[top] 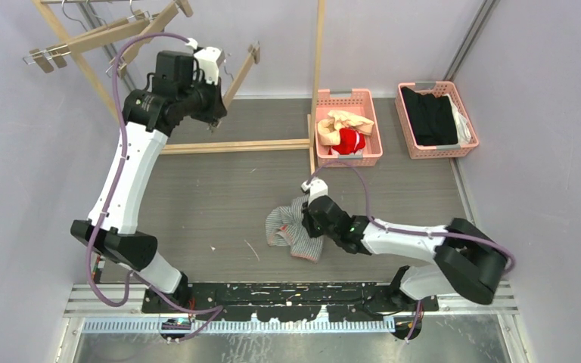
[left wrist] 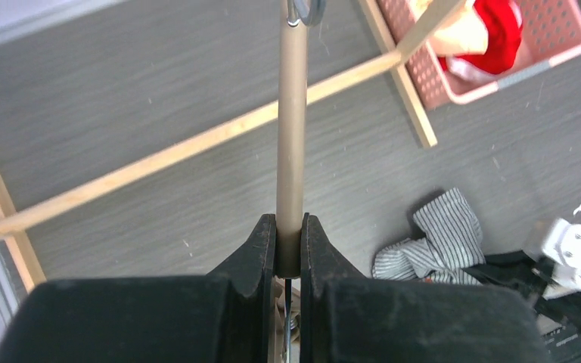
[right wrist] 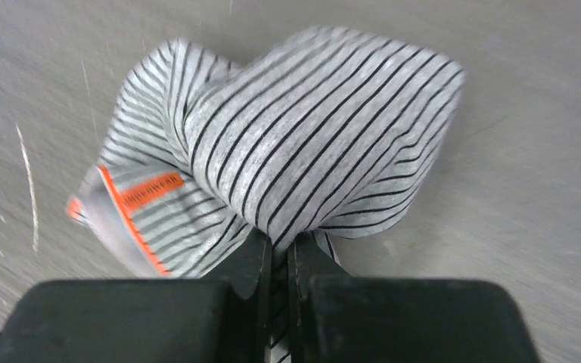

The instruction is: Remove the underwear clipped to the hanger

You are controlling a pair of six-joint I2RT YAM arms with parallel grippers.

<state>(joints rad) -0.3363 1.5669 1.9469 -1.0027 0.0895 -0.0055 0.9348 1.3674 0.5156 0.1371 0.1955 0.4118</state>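
My right gripper will lift the briefs outward next and lower them into one pink basket (top: 348,130), because the red and beige pieces are already in there.
My left gripper (left wrist: 288,242) is shut on the bar of a wooden hanger (left wrist: 291,128) and holds it high at the back left (top: 238,76). No cloth hangs on it. My right gripper (right wrist: 278,257) is shut on the grey-and-white pinstriped boxer briefs (right wrist: 310,128), bunched low over the table's middle (top: 291,227). The briefs also show in the left wrist view (left wrist: 435,242). The red piece (top: 348,141) and the beige piece (top: 344,121) lie in the left pink basket (top: 373,155).
A second pink basket (top: 405,113) at the back right holds black clothing (top: 431,117). A wooden rack frame (top: 234,145) stands across the back, with more bare hangers (top: 83,41) at the top left.
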